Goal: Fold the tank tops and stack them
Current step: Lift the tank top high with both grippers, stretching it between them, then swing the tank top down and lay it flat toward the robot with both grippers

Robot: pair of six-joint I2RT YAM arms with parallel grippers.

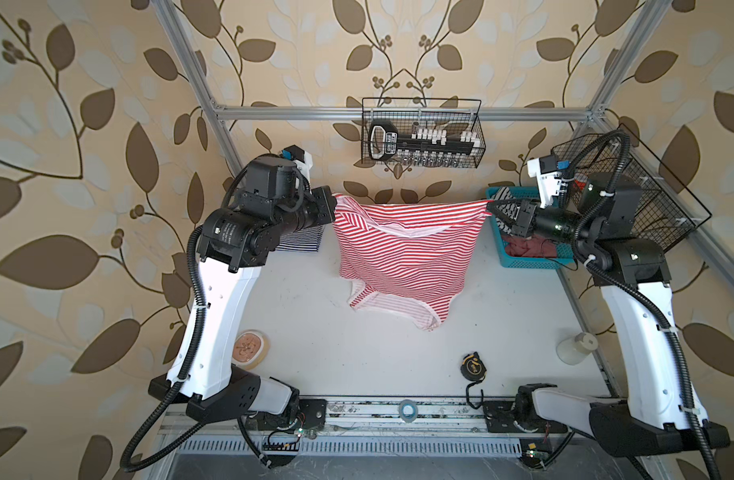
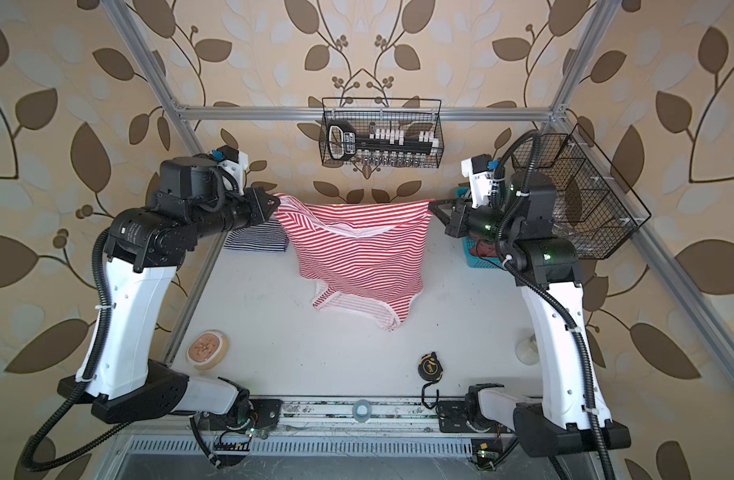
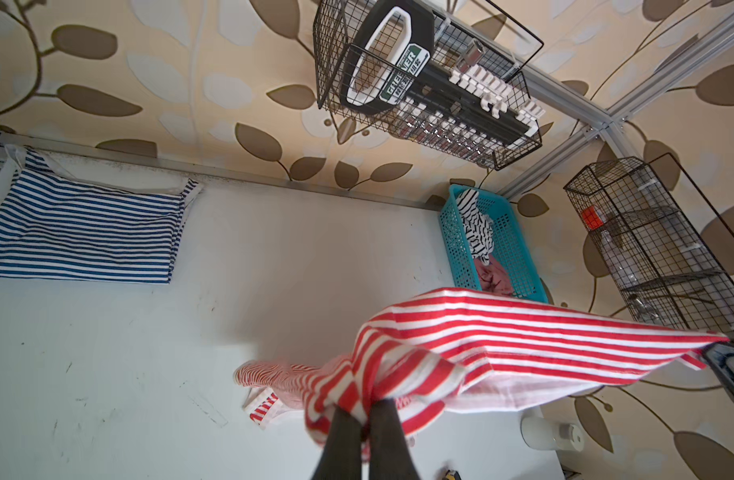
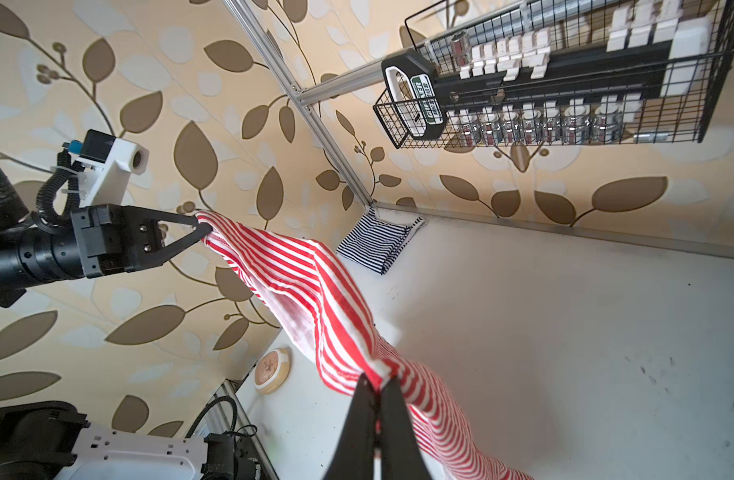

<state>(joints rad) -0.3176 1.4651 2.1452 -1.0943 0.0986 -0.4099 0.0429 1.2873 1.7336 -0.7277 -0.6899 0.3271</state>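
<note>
Next, my left gripper swings up, then back and down to release the tank top's corner on the near tabletop, which lies bare below and back of the gripper.
The red-and-white striped tank top (image 1: 402,253) (image 2: 357,253) hangs stretched in the air between my two grippers, its lower end with the straps resting on the white table (image 1: 357,353). My left gripper (image 1: 335,204) (image 3: 363,409) is shut on the cloth's left top corner. At the right top corner my right gripper (image 1: 489,206) (image 4: 378,384) is shut on the cloth too. A navy-and-white striped tank top (image 3: 82,232) (image 4: 382,245) lies folded flat at the table's back left corner, partly hidden under my left arm in both top views (image 1: 303,241).
A teal basket (image 1: 523,257) (image 3: 511,232) with more clothes stands at the back right. Wire baskets hang on the back rail (image 1: 421,133) and on the right (image 1: 648,195). A round tan dish (image 1: 251,349), a tape measure (image 1: 473,365) and a white bottle (image 1: 575,347) lie near the front.
</note>
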